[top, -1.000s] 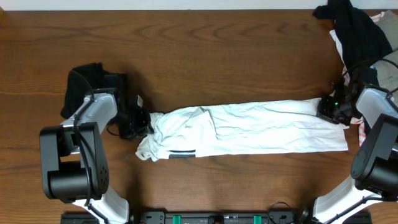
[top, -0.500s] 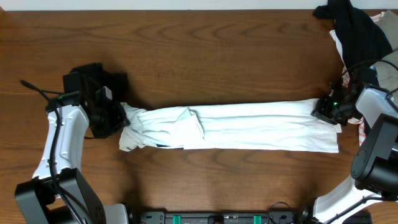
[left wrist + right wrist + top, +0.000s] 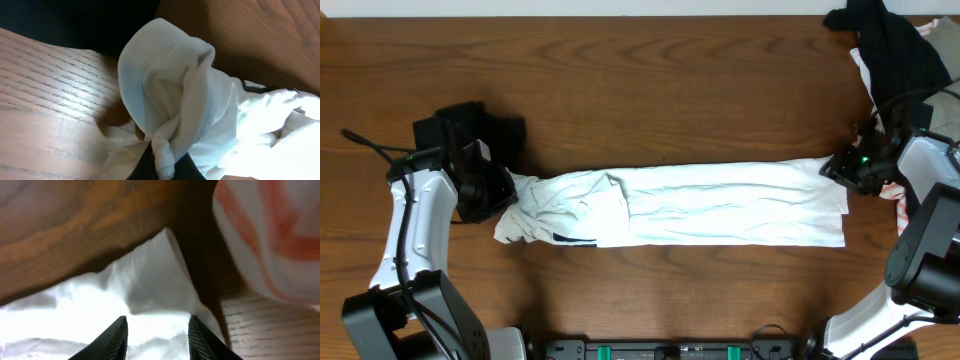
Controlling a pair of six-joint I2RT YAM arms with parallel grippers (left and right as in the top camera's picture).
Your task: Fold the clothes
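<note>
The left gripper carries the bunched end to the right in the overhead view, over the flat white strip [image 3: 705, 205], next, since that end sticks out loosely bunched.
The white shirt [image 3: 720, 205] lies folded into a long strip across the table, with small black stripe marks near its left end. My left gripper [image 3: 510, 190] holds that bunched left end; in the left wrist view the gripper [image 3: 162, 167] is shut on a twisted tuft of the white shirt [image 3: 170, 90]. At the strip's right end is my right gripper [image 3: 835, 170]. In the right wrist view this gripper [image 3: 157, 330] stands open, its fingers [image 3: 115, 337] apart over the white shirt [image 3: 150, 290] and pinching nothing.
A black garment [image 3: 470, 125] lies under the left arm, and it also shows in the left wrist view [image 3: 75, 25]. Another black garment [image 3: 895, 50] is piled at the back right corner. A red-striped garment [image 3: 895, 190] lies beside the right gripper [image 3: 280, 240].
The left gripper has pulled the shirt's left end further left, and the whole strip slid that way. The right gripper's jaws have opened, and the right end lies loose.
</note>
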